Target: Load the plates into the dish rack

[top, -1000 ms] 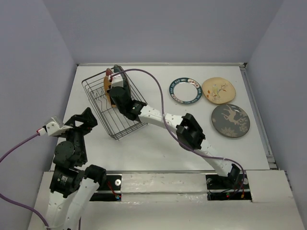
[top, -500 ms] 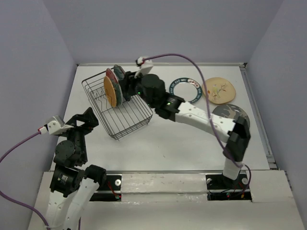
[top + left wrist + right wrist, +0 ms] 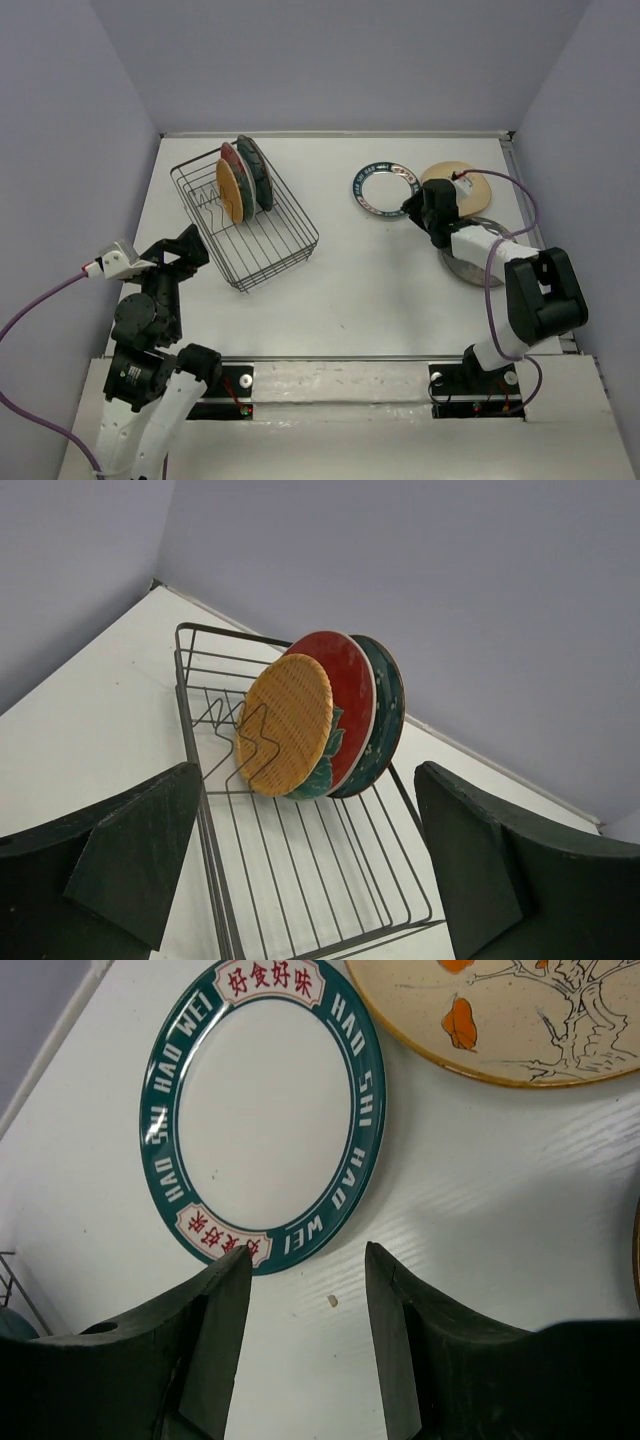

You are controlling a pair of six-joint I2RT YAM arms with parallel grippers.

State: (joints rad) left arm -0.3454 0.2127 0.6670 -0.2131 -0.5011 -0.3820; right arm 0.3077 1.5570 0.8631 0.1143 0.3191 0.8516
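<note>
I need to move my right gripper down and gently toward the white plate, with its open fingers on both sides of the plate's near teal rim (image 3: 386, 213) (image 3: 308, 1236), because that rim lines up with the gap between them.
The dish rack (image 3: 283, 248) stands at the back left with three plates upright at its far end: an orange woven-look one (image 3: 232, 192), a red one (image 3: 231, 160) and a dark teal one (image 3: 258, 172). My left gripper (image 3: 186, 247) hangs open and empty just left of the rack, facing it (image 3: 300, 880). Three plates lie flat at the back right: the white one with a teal rim (image 3: 385, 190), the cream floral one (image 3: 470, 190) and a grey one (image 3: 484, 266) mostly under my right arm. My right gripper (image 3: 307, 1250) is open and empty over bare table, at the white plate's (image 3: 265, 1100) near edge.
The table's raised right edge (image 3: 535, 235) runs close beside the grey and cream plates. The near half of the rack is empty, with only flat floor wires (image 3: 235, 745). A small crumb (image 3: 333, 1301) lies on the table between my right fingers.
My right arm has pulled away from the dish rack and swung right, down to the plates on the table. Its jaws have opened. The left arm has not moved.
</note>
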